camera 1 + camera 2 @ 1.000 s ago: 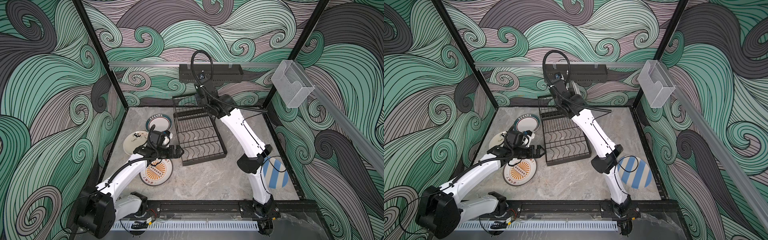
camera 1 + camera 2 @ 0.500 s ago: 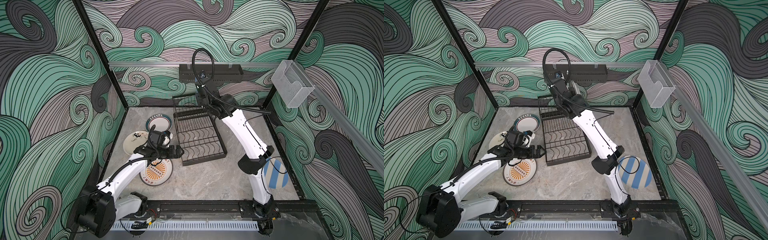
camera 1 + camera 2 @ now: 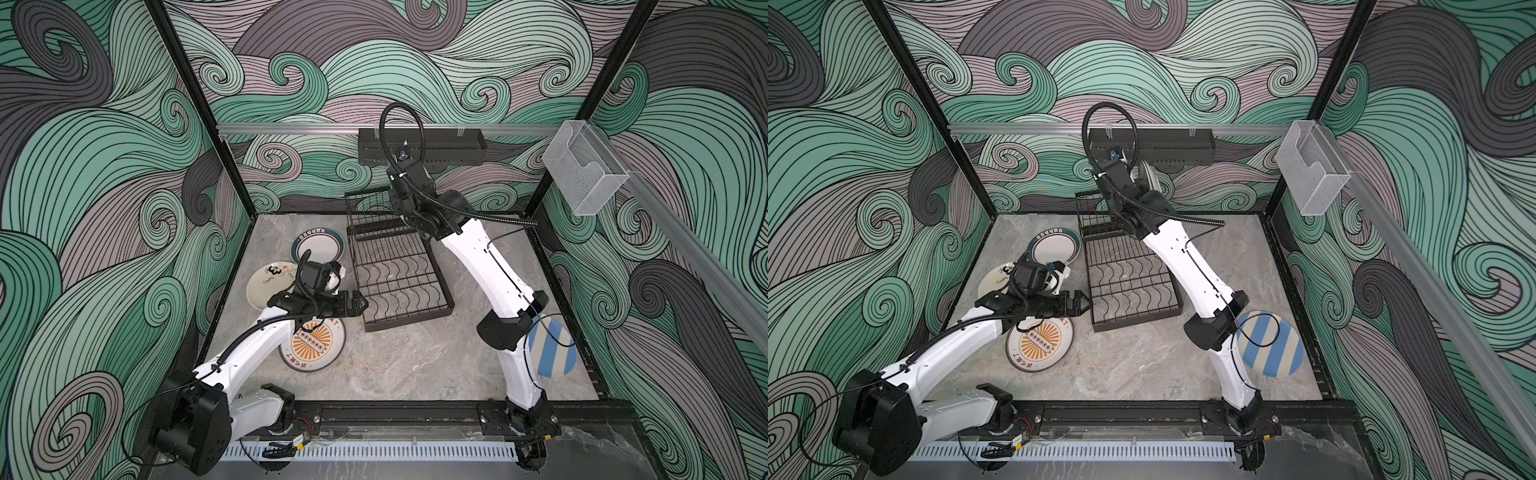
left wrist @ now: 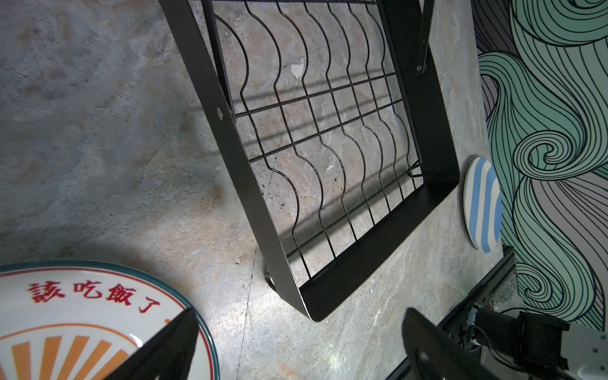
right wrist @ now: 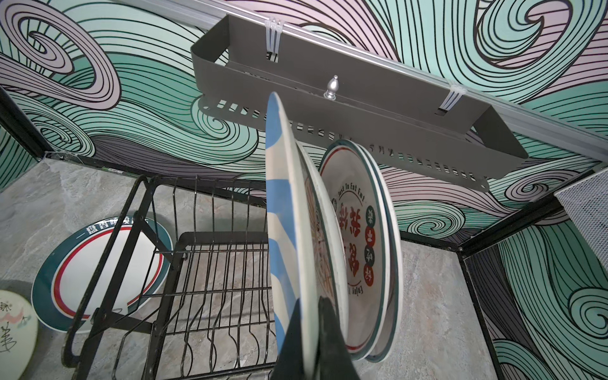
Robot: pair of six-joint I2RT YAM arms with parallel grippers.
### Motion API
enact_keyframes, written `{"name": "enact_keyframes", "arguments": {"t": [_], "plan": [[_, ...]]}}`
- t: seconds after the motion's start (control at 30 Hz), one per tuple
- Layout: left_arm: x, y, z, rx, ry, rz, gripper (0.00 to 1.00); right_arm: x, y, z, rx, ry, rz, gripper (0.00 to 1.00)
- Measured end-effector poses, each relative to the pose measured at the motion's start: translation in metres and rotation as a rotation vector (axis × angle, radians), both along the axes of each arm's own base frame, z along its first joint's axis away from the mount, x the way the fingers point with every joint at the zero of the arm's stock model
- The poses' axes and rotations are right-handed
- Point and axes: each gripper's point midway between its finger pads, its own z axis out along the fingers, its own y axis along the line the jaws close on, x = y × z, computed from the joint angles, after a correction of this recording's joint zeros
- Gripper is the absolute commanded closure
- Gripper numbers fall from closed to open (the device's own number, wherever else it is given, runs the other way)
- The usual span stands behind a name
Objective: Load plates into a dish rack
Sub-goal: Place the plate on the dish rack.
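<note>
Next, the right gripper lowers toward the wires of the rack's back level below it. It then releases the striped plate's rim, since that plate is already upright beside the others.
My right gripper [image 5: 311, 297] is shut on the rim of a blue-and-cream striped plate [image 5: 283, 230], holding it upright over the raised back tier of the black wire dish rack [image 5: 210, 263]. Close beside it stand other upright plates, one with red characters [image 5: 358, 230]. In a top view only a sliver of these plates [image 3: 1148, 176] shows behind the wrist. My left gripper [image 3: 360, 303] hangs open and empty by the rack's front left corner [image 4: 250, 184], over the edge of an orange-sunburst plate [image 3: 316, 349]. The rack's flat lower grid [image 3: 399, 270] holds nothing.
A teal-rimmed white plate [image 3: 318, 247] and a whitish plate with dark markings [image 3: 268, 282] lie flat left of the rack. Another striped plate [image 3: 552, 353] lies at the right, partly under my right arm. A black perforated shelf [image 3: 422, 145] and a clear box [image 3: 584, 174] hang on the rails.
</note>
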Motion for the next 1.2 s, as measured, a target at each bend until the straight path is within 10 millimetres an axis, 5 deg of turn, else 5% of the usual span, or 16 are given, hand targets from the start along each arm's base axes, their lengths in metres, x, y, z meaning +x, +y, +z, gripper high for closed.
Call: {"name": "enact_keyframes", "arguments": {"t": [0.53, 1.2], "plan": [[0.0, 0.0, 0.0, 0.001, 0.001, 0.0, 0.01, 0.009, -0.003, -0.018, 0.04, 0.039, -0.027, 1.0], [0.0, 0.0, -0.001, 0.005, -0.003, -0.005, 0.01, 0.008, 0.003, -0.006, 0.071, 0.023, 0.016, 0.66]]}}
